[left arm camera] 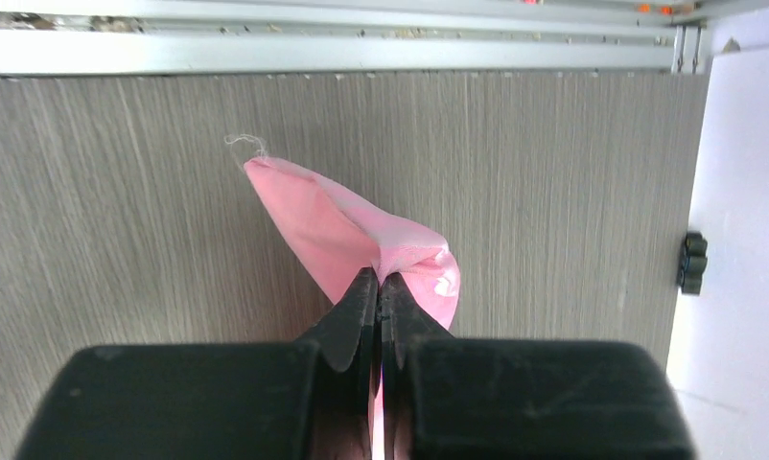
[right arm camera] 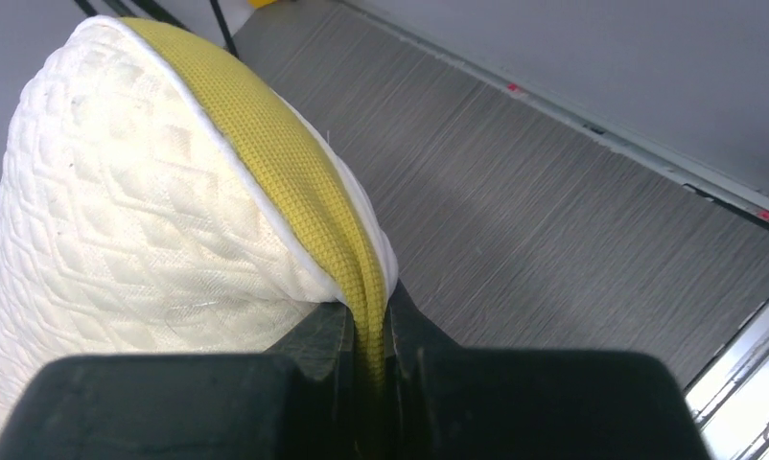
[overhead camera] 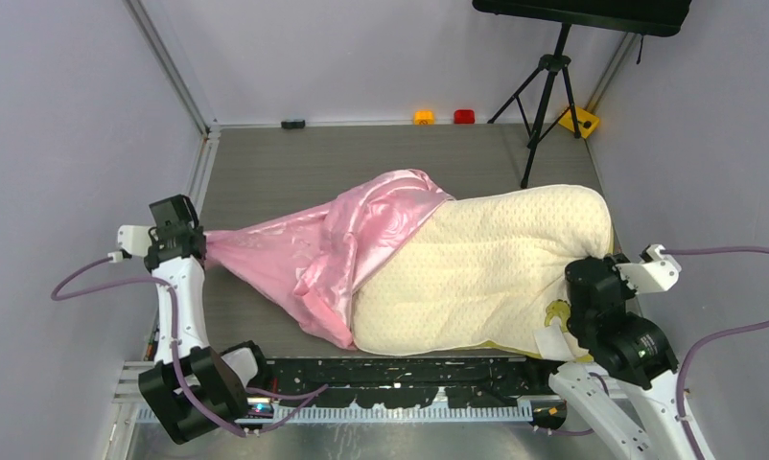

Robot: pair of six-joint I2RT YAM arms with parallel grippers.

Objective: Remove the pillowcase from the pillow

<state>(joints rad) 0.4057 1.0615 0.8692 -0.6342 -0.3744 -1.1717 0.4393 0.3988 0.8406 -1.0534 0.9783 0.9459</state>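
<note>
My right gripper will next pull the pillow out of the pillowcase, which still covers the pillow's other end, then move outward toward the table's middle and open.
The cream quilted pillow (overhead camera: 486, 264) is held up over the table, its right part bare. The shiny pink pillowcase (overhead camera: 347, 240) still covers its left end and stretches taut to the left. My left gripper (overhead camera: 200, 251) is shut on the pillowcase's corner, which pokes past the jaws in the left wrist view (left arm camera: 347, 230). My right gripper (overhead camera: 592, 278) is shut on the pillow's mustard-yellow edge band (right arm camera: 294, 182) at the right end; the left wrist gripper (left arm camera: 381, 284) and right wrist gripper (right arm camera: 369, 307) both show cloth pinched between closed jaws. A white tag (overhead camera: 553, 331) sits at the pillow's near right corner.
A black tripod (overhead camera: 546, 96) stands at the back right on the table. Small orange (overhead camera: 424, 117) and red (overhead camera: 464, 116) blocks and a yellow one (overhead camera: 580, 121) lie along the back edge. Walls close in on both sides; a metal rail (left arm camera: 361, 53) borders the table.
</note>
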